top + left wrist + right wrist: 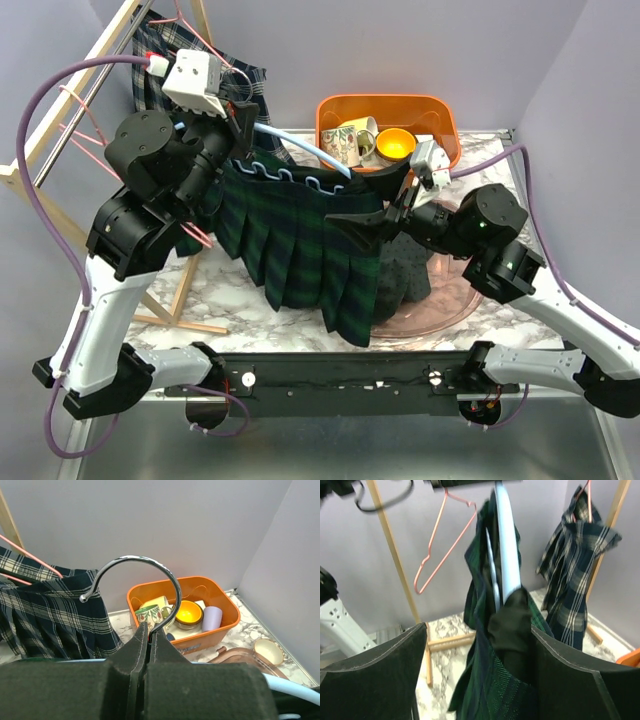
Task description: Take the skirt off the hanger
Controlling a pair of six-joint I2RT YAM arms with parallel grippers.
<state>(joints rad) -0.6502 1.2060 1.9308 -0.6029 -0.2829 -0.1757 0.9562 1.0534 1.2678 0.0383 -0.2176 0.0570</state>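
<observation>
The cloth-covered hanger end sits between my spread fingers with the skirt, so next I will lower my right gripper below that end onto the skirt's waistband corner.
A dark green and navy plaid skirt hangs from a light blue hanger held above the table. My left gripper is shut on the hanger's metal hook; in the left wrist view the jaws pinch the hook's stem. My right gripper is open at the skirt's right end. In the right wrist view the skirt and the hanger's end lie between its spread fingers, which do not close on the cloth.
An orange bin with mugs and a yellow bowl stands at the back. A pink dish with a dark cloth lies under the right arm. A wooden rack at left holds pink hangers and another plaid skirt.
</observation>
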